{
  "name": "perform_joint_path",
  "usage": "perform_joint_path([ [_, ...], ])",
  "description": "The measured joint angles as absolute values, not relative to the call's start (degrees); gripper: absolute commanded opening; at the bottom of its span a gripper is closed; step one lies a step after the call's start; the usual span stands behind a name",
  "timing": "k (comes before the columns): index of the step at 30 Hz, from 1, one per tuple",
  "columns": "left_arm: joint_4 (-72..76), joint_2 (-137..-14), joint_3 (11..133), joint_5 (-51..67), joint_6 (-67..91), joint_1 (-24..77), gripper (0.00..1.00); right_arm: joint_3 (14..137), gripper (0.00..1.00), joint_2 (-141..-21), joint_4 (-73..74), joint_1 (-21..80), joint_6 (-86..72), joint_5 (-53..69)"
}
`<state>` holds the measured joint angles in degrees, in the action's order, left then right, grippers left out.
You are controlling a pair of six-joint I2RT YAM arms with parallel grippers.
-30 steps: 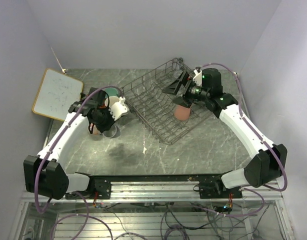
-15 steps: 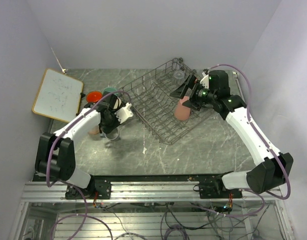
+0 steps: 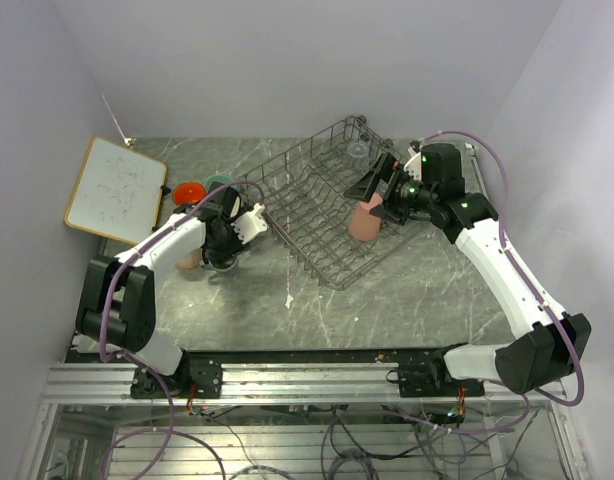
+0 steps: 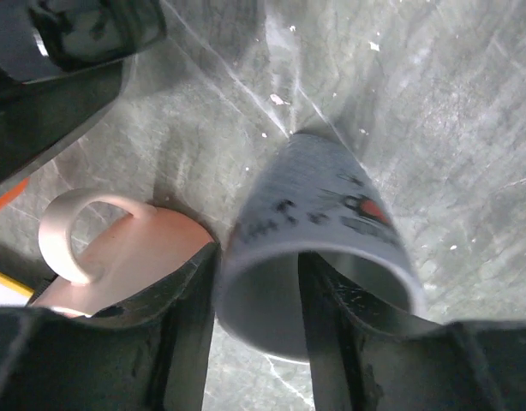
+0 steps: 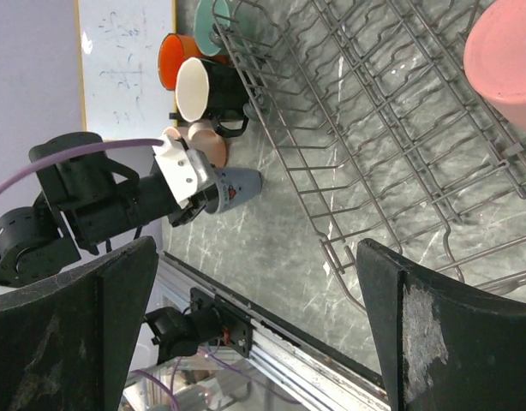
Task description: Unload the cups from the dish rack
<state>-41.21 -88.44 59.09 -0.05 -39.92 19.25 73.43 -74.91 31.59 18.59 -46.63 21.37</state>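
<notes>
I will turn my right gripper next and lower it over the upturned base of the tall pink tumbler [image 3: 365, 220], one finger on each side of it, because it still stands in the rack [image 3: 297, 210].
The grey-blue cup [image 4: 319, 214] stands on the table beside the pale pink mug [image 4: 117, 248]. My left gripper [image 4: 259, 282] straddles its rim with one finger outside and one inside. The jaws are slightly apart, with a gap at the inner finger. In the top view my left gripper [image 3: 225, 256] is low over that cup. My right gripper [image 3: 379, 190] is wide open and empty above the dish rack [image 3: 297, 210], just right of the tall pink tumbler [image 3: 365, 220]. The clear glass [image 3: 358, 150] stands in the rack's far corner. The orange mug [image 3: 188, 192], mint green mug [image 3: 220, 183] and black mug [image 5: 203, 90] stand left of the rack.
A wood-framed whiteboard [image 3: 115, 188] lies at the far left, beside the mugs. The rack sits at an angle across the middle right of the table. Purple walls close in on three sides. The metal rail [image 3: 307, 365] runs along the near edge.
My left arm has folded its elbow in, its gripper staying by the grey-blue cup. My right gripper has moved a little to the right, still near the pink tumbler.
</notes>
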Motion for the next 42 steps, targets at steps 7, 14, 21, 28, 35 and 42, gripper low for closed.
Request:
perform_joint_path([
  [7,-40.9,-86.5,60.7,0.7,-39.8,19.3,0.63,73.4,1.0,-74.8,32.4,18.4,-45.5,20.1],
  [14,-42.4,-82.0,63.4,1.8,-39.8,19.4,0.73,74.6,1.0,-75.1,36.9,18.4,-42.6,13.2],
  [21,-47.4,-78.9,71.8,5.0,-38.8,19.4,0.99,80.0,1.0,-80.5,41.7,19.2,-36.3,-0.8],
  [28,-51.0,-75.0,76.9,12.3,-36.6,19.4,0.99,85.9,1.0,-93.9,43.7,23.0,-30.7,-12.0],
  [35,-54.0,-74.8,76.2,15.3,-35.8,19.4,0.99,92.9,0.98,-103.0,44.5,23.9,-26.7,-17.7],
  [42,-54.8,-73.5,76.2,17.6,-34.2,19.5,0.99,94.6,0.93,-108.1,44.3,23.9,-25.1,-20.5],
])
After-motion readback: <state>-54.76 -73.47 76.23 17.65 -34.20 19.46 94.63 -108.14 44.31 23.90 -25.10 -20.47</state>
